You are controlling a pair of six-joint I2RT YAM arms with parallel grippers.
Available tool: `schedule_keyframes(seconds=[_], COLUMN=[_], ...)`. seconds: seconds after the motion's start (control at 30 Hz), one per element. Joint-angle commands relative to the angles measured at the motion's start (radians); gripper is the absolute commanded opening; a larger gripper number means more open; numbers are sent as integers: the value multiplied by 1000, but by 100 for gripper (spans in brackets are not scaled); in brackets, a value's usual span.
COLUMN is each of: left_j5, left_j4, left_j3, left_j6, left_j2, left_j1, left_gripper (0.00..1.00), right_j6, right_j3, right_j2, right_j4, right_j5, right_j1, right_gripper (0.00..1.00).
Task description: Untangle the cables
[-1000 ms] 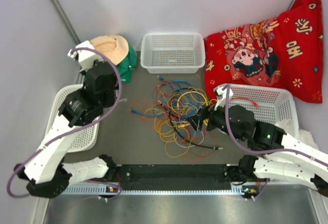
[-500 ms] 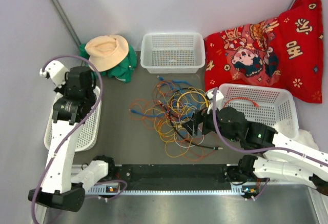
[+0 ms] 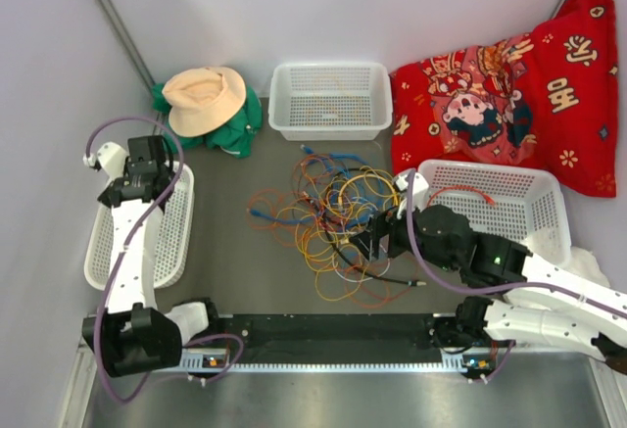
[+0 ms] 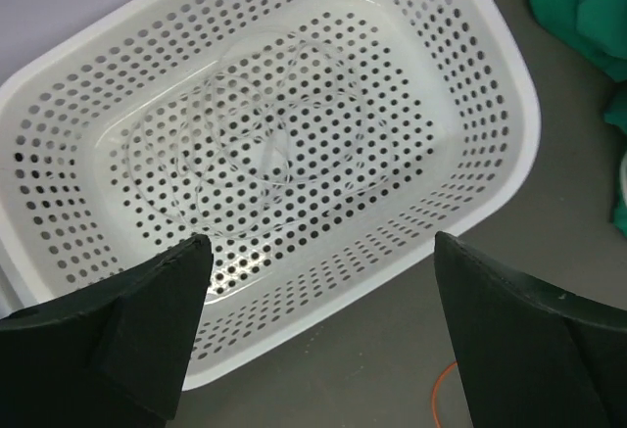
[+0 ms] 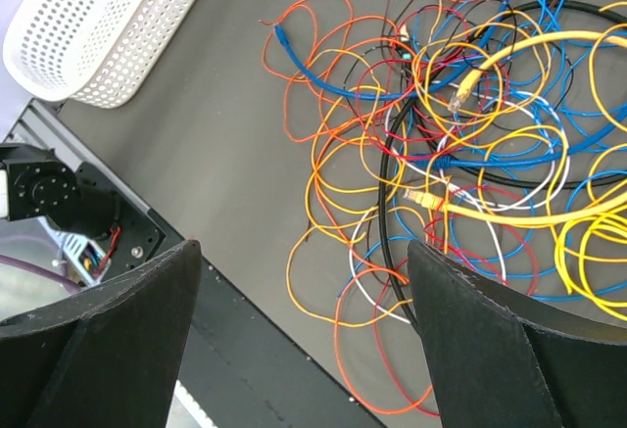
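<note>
The robot's right gripper will move toward the yellow plug and then go down to the thin yellow cable, because the cable lies on top beside the plug.
The cables lie in a tangled heap of yellow, orange, blue, red, white and black loops mid-table. My right gripper hangs open over the heap's near right edge. In the right wrist view the cables spread ahead of the right gripper, and nothing sits between its fingers. My left gripper is open above the left white basket, holding nothing. The left wrist view looks past the left gripper onto a thin pale cable looped on the left basket's floor.
A white basket stands at the back. A right basket holds a red cable. A tan hat on green cloth sits back left, a red cloth back right. An orange loop lies beside the left basket.
My left arm has swung away from the hat, left and nearer, to stand over the left basket, its jaws now wide apart. My right gripper has shifted slightly left over the heap.
</note>
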Motion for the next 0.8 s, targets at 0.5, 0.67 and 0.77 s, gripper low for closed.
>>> schedule_keyframes(seconds=[0.5, 0.67, 0.77], left_j5=[125, 203, 217], left_j4=[145, 220, 252], left_j3=[-8, -103, -179], left_j6=[-216, -227, -246], left_j2=[57, 59, 4], left_j1=[-922, -1003, -1026], left_gripper=[99, 99, 99], right_j6=[-66, -47, -21], right_j3=[38, 66, 74], right_j2=[259, 412, 515], right_j4=[1, -9, -22], right_j5=[214, 122, 88], right_j1=[-42, -100, -123], right_gripper=[86, 86, 81])
